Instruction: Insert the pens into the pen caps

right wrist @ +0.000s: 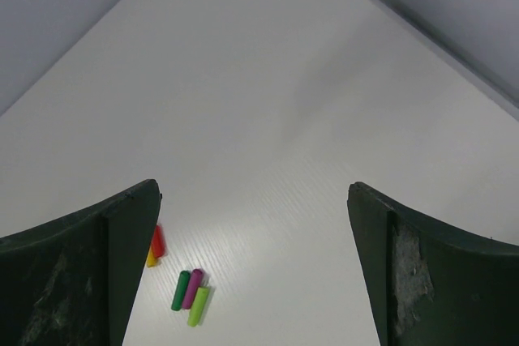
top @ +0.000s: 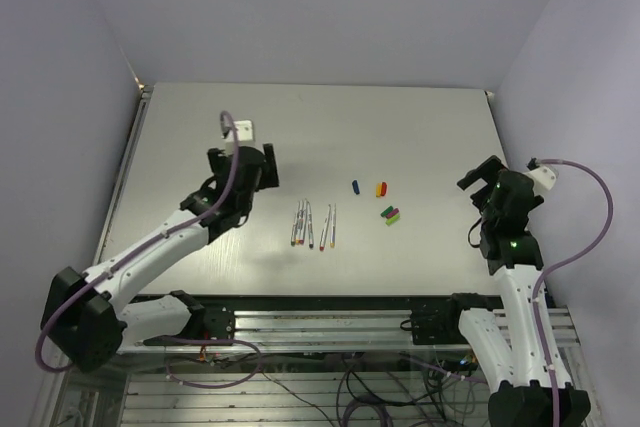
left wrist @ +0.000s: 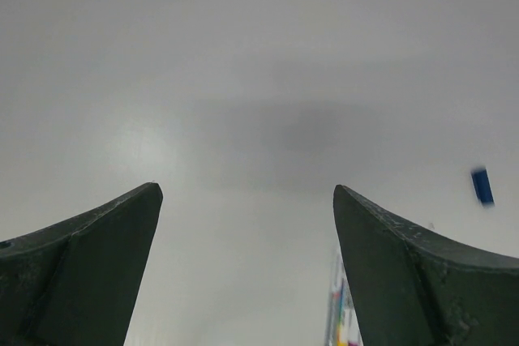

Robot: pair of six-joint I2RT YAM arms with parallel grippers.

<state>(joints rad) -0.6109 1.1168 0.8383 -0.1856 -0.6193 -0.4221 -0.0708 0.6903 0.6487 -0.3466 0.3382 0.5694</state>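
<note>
My left gripper needs to move down, back and to the right in the top view, onto the pen farthest from the caps, because the outer side of that pen is clear.
Several thin white-grey pens [top: 314, 226] lie side by side at the table's middle front. Right of them lie the caps: blue [top: 356, 186], red and yellow together [top: 380, 188], and a green, purple and light-green cluster [top: 390, 214]. My left gripper [top: 270, 169] is open and empty, hovering left of the pens; its wrist view [left wrist: 246, 190] shows pen ends [left wrist: 340, 318] by the right finger and the blue cap [left wrist: 482, 185]. My right gripper [top: 476, 185] is open and empty, right of the caps; its wrist view [right wrist: 253, 192] shows the red cap [right wrist: 157, 241] and the cluster [right wrist: 191, 293].
The grey table [top: 420, 127] is boxed in by pale walls at the back and both sides. An aluminium rail [top: 330, 322] with the arm bases runs along the near edge. Purple cables [top: 590, 217] loop off both wrists.
</note>
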